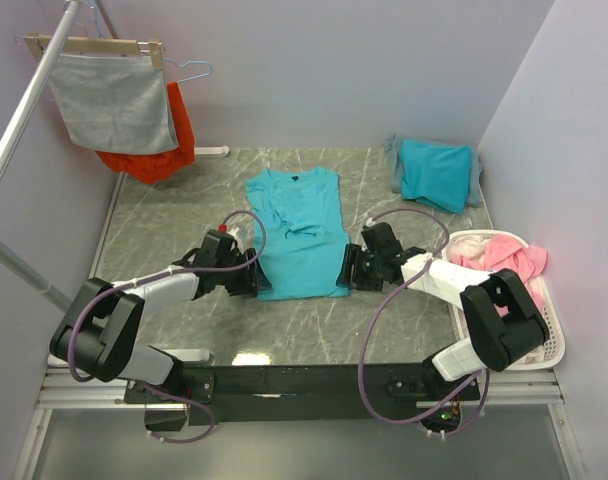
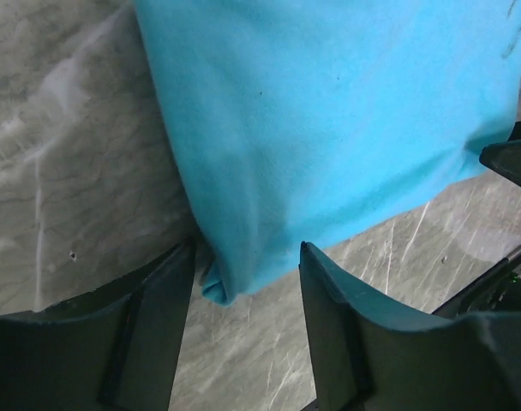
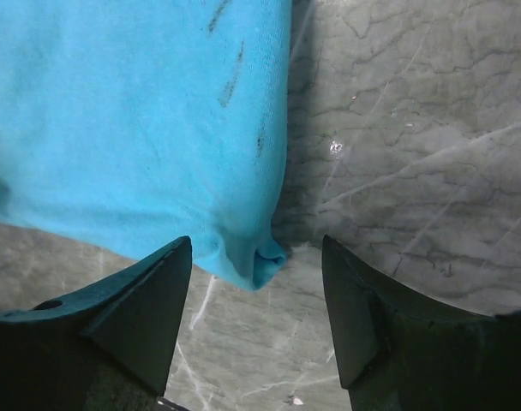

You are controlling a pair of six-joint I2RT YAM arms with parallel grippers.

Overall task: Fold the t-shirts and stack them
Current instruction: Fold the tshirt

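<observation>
The left gripper stays at the turquoise t-shirt's near corner next and draws its spread fingers together there, as the corner already lies between them.
A turquoise t-shirt lies flat on the marble table, sides folded in, collar at the far end. My left gripper is open at its near left corner; the left wrist view shows that corner between the spread jaws of my left gripper. My right gripper is open at the near right corner; the right wrist view shows that corner between the jaws of my right gripper. A folded turquoise t-shirt lies at the far right on another cloth.
A white basket with pink clothes stands at the right edge. A grey cloth and an orange-red garment hang on a rack at the far left. Walls close the back and right.
</observation>
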